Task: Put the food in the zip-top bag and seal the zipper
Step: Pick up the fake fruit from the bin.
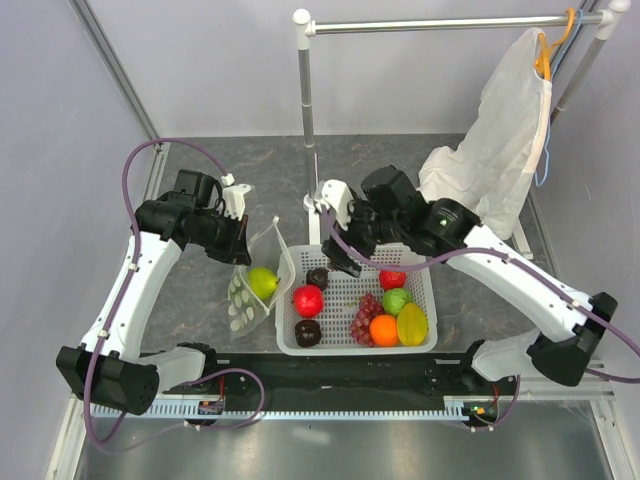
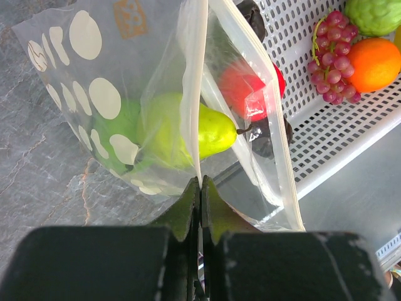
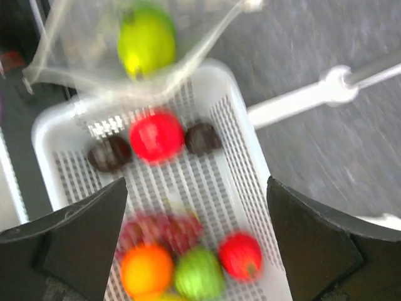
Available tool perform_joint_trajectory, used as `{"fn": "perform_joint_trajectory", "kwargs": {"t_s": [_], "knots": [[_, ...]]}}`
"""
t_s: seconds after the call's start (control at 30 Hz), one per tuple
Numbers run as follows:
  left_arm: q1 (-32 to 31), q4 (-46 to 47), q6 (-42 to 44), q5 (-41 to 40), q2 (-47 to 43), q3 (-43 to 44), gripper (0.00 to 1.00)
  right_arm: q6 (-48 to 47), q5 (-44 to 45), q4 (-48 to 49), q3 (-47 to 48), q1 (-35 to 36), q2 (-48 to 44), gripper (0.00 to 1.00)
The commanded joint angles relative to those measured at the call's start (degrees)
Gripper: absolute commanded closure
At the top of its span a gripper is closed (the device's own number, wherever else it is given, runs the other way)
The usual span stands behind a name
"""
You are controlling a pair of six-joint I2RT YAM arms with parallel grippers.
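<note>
I will next move my right gripper to the right in the top view and back, then lower it onto the green fruit (image 1: pixel 395 300), because the fruit is still outside the open bag (image 1: pixel 250 298).
The clear dotted zip-top bag (image 1: pixel 250 298) hangs open left of the basket with a green pear (image 1: pixel 263 282) inside. My left gripper (image 1: pixel 241 252) is shut on its upper edge. In the left wrist view the jaws (image 2: pixel 200 183) pinch one side of the bag's mouth, the pear (image 2: pixel 188 128) sits below, and the whitish zipper (image 2: pixel 254 103) on the other side gapes apart. My right gripper (image 1: pixel 341 260) hovers open and empty over the basket's back left. Its blurred wrist view shows a red fruit (image 3: pixel 156 135), dark brown pieces (image 3: pixel 109 153), a red apple (image 3: pixel 241 254) and a green fruit (image 3: pixel 199 273) under the gripper (image 3: pixel 195 188).
The white mesh basket (image 1: pixel 430 345) also holds grapes (image 1: pixel 366 318), an orange (image 1: pixel 384 330) and a yellow fruit (image 1: pixel 412 324). A clothes rack pole (image 1: pixel 307 90) stands behind it. A white garment (image 1: pixel 500 140) hangs at the back right.
</note>
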Motion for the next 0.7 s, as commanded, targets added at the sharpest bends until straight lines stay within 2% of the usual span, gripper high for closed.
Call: {"fn": "perform_joint_trajectory", "kwargs": {"t_s": [0.0,0.1,0.17,0.2,0.27,0.47,0.67], "knots": [[-0.2,1.0,-0.8,1.2,-0.3,0.7,0.98,-16.4,5.2,-23.9,-4.8,0.6,-3.4,0.02],[-0.2,1.1,-0.8,1.2,0.0,0.9,0.98,-18.0,7.9,-29.5,-10.1,0.6,-5.5,0.04],[-0.3,1.1,-0.8,1.2,0.2,0.8,0.98,-17.7,10.6,-29.1,-16.6,0.6,-7.5,0.1],[-0.2,1.1,-0.9,1.2,0.2,0.8,0.98,-16.9,13.2,-27.0,-18.0,0.6,-7.6,0.2],[-0.2,1.1,-0.8,1.1,0.1,0.9,0.98,-12.6,15.2,-24.8,-20.2,0.6,-6.4,0.27],[-0.2,1.1,-0.9,0.6,-0.3,0.6,0.98,-5.0,19.3,-20.2,-22.5,-0.8,-5.0,0.19],[-0.2,1.2,-0.9,0.7,-0.6,0.2,0.98,-1.9,16.5,-16.7,-21.1,-3.1,-1.4,0.22]]}}
